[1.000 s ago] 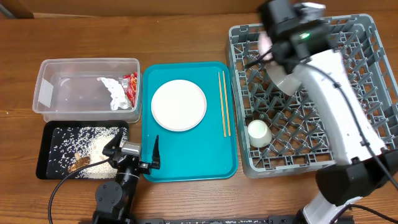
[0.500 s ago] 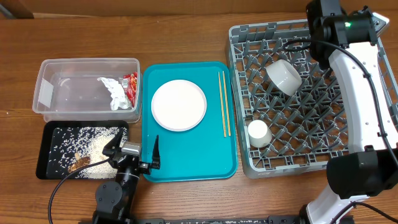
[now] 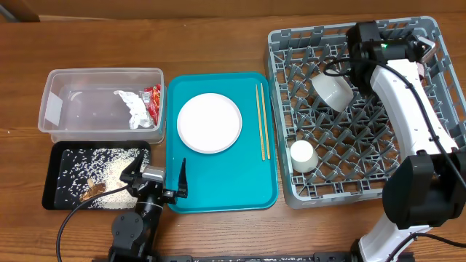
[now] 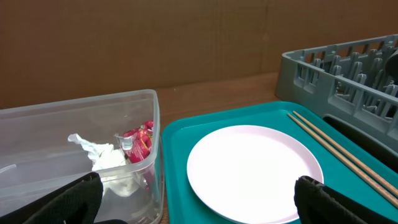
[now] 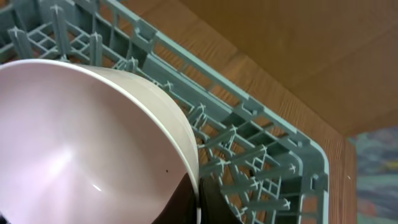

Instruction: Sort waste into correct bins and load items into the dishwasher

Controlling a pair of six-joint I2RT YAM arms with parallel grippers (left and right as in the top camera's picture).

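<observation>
I should next lower the pink bowl with my right gripper onto the empty pegs in the far part of the grey rack and let go of the bowl's rim, because the bowl is still above those pegs.
My right gripper (image 5: pixel 198 200) is shut on the rim of the pink bowl (image 5: pixel 81 143) and holds it tilted over the far part of the grey rack (image 5: pixel 249 146). From overhead the right gripper (image 3: pixel 364 42) is over the rack (image 3: pixel 429 102), and the arm hides the pink bowl. A whitish bowl (image 3: pixel 332 89) and a white cup (image 3: pixel 302 155) sit in the rack. The plate (image 3: pixel 209 122) and chopsticks (image 3: pixel 262 120) lie on the teal tray (image 3: pixel 218 193). My left gripper (image 3: pixel 156 178) is open and empty, low at the tray's near left corner.
The clear tub (image 3: pixel 65 84) holds the wrappers (image 3: pixel 140 105). The black tray (image 3: pixel 54 164) holds rice and brown scraps (image 3: pixel 102 178). The left wrist view shows the plate (image 4: pixel 255 171), chopsticks (image 4: pixel 339 155), tub (image 4: pixel 155 124) and wrappers (image 4: pixel 134 146).
My right arm swung from over the rack's middle to its right part, then moved down, carrying the pink bowl. The left arm has not moved.
</observation>
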